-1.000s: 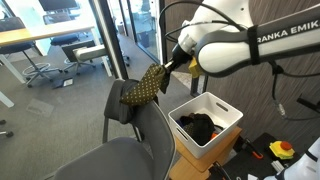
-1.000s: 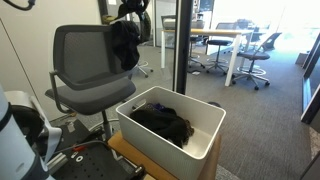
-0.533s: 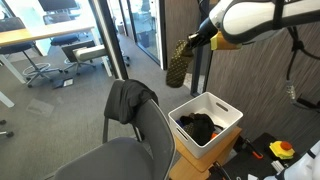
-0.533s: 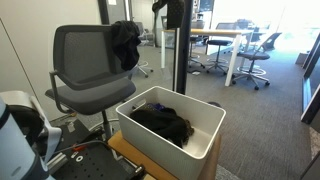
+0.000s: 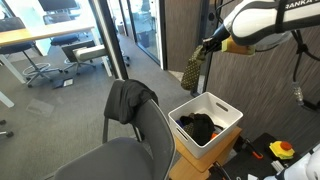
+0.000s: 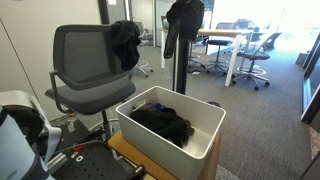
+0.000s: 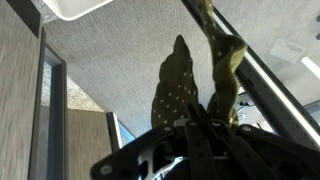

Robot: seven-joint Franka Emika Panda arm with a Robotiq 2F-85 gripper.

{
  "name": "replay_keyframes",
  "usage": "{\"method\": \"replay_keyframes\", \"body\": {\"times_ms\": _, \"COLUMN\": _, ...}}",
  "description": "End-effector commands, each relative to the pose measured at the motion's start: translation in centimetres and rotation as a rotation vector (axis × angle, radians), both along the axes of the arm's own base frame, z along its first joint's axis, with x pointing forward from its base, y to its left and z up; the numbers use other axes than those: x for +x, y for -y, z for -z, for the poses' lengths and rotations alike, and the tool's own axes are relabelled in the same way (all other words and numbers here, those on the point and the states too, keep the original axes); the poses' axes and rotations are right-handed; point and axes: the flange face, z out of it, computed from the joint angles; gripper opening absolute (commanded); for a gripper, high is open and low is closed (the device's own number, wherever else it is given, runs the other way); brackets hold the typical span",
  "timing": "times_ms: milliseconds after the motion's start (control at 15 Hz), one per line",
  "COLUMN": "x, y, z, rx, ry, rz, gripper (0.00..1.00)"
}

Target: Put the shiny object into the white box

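I will next lower the dotted green sock down and back into the white box's open space beside the black cloth and release it there, because it hangs high above.
My gripper (image 5: 208,44) is shut on the shiny object (image 5: 192,70), a floppy gold-olive speckled cloth that hangs down from the jaws high above the white box (image 5: 226,130). In an exterior view the cloth shows as a dark hanging shape (image 6: 181,25) above and behind the white box (image 6: 205,133). The wrist view shows the speckled cloth (image 7: 180,85) pinched between the jaws (image 7: 200,120). A black cloth (image 5: 198,127) lies inside the box.
A grey office chair (image 6: 85,70) with a dark grey jacket (image 5: 128,100) over its back stands beside the box. The box rests on a brown wooden stand (image 5: 190,158). A dark pillar (image 6: 178,70) stands behind it. Desks and chairs stand further back.
My gripper has lifted the shiny cloth off the chair back and carried it sideways and up, to a spot above the white box. The cloth now hangs straight down.
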Motion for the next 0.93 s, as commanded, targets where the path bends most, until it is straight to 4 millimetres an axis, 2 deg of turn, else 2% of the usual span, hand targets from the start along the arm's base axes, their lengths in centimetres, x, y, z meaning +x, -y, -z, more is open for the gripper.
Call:
{"method": "replay_keyframes", "body": {"times_ms": 0, "x": -0.5, "y": 1.9, "z": 2.1, "rx": 0.028, "ry": -0.031, "rz": 0.133, "gripper": 0.01}}
{"method": "replay_keyframes", "body": {"times_ms": 333, "x": -2.0, "y": 3.4, "z": 6.4, "rx": 0.009, "ry": -0.124, "rz": 0.279, "gripper": 0.01}}
{"method": "replay_keyframes", "body": {"times_ms": 867, "x": -3.6, "y": 2.1, "z": 15.8, "rx": -0.050, "ry": -0.312, "rz": 0.446, "gripper": 0.01}}
